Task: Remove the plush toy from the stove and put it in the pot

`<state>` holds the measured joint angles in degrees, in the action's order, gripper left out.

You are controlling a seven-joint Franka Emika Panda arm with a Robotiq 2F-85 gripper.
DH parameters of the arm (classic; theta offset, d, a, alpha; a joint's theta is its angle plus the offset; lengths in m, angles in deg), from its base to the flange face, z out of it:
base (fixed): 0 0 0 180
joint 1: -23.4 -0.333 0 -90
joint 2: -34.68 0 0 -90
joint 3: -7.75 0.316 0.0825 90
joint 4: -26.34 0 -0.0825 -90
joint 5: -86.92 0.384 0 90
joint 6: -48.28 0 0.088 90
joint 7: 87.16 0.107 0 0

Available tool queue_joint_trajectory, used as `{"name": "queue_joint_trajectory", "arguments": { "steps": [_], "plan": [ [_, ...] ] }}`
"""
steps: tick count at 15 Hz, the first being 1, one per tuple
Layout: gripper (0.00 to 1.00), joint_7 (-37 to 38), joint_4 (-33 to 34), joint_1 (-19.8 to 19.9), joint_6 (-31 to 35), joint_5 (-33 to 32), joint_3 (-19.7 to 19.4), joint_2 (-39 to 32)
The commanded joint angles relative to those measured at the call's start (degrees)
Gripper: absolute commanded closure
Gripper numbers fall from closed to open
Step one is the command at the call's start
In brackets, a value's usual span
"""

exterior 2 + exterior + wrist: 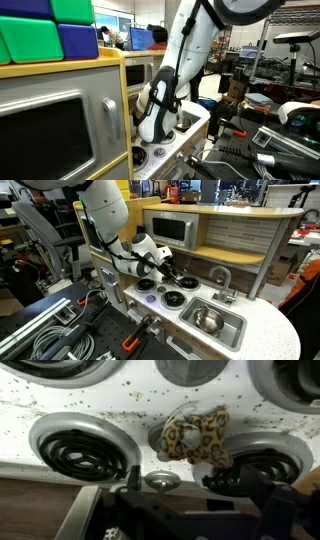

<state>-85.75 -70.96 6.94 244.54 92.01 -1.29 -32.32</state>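
The gripper is above the toy's near end, which lies beyond the silver knob, so the gripper next needs to lower its open fingers past that knob to straddle that end.
The plush toy is a small leopard-print piece lying flat on the white stove, between two back burners. In the wrist view my gripper is open, with dark fingers on either side just below the toy and not touching it. In an exterior view the gripper hangs low over the stove and hides the toy. The shiny silver pot sits inside the grey sink basin, beside the stove.
A silver faucet stands behind the sink. A toy microwave is set in the back wall above the stove. A silver knob is on the stove's front edge. Coloured blocks lie on top of the kitchen unit.
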Motion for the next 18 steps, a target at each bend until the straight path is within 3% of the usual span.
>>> {"name": "queue_joint_trajectory", "arguments": {
  "steps": [1, 5, 6, 7, 13, 16, 18],
  "plan": [
    [0.0, 0.9, 4.6, -1.1, -4.7, 2.5, -1.0, -2.4],
    [0.0, 3.1, 5.3, -0.4, -10.3, 2.0, -0.3, -2.2],
    [0.25, 3.6, 5.5, -0.4, -11.3, 1.8, -0.3, -2.2],
    [0.28, 3.8, 5.4, 0.0, -11.7, 1.5, 0.2, -1.9],
    [0.73, 4.2, 3.6, 2.6, -12.3, 0.7, 2.6, 0.6],
    [0.94, 5.1, -0.4, 1.9, -13.9, 1.6, -0.6, 4.1],
    [0.97, 6.8, -3.1, 1.5, -16.3, 2.4, -3.8, 6.3]
  ]
}}
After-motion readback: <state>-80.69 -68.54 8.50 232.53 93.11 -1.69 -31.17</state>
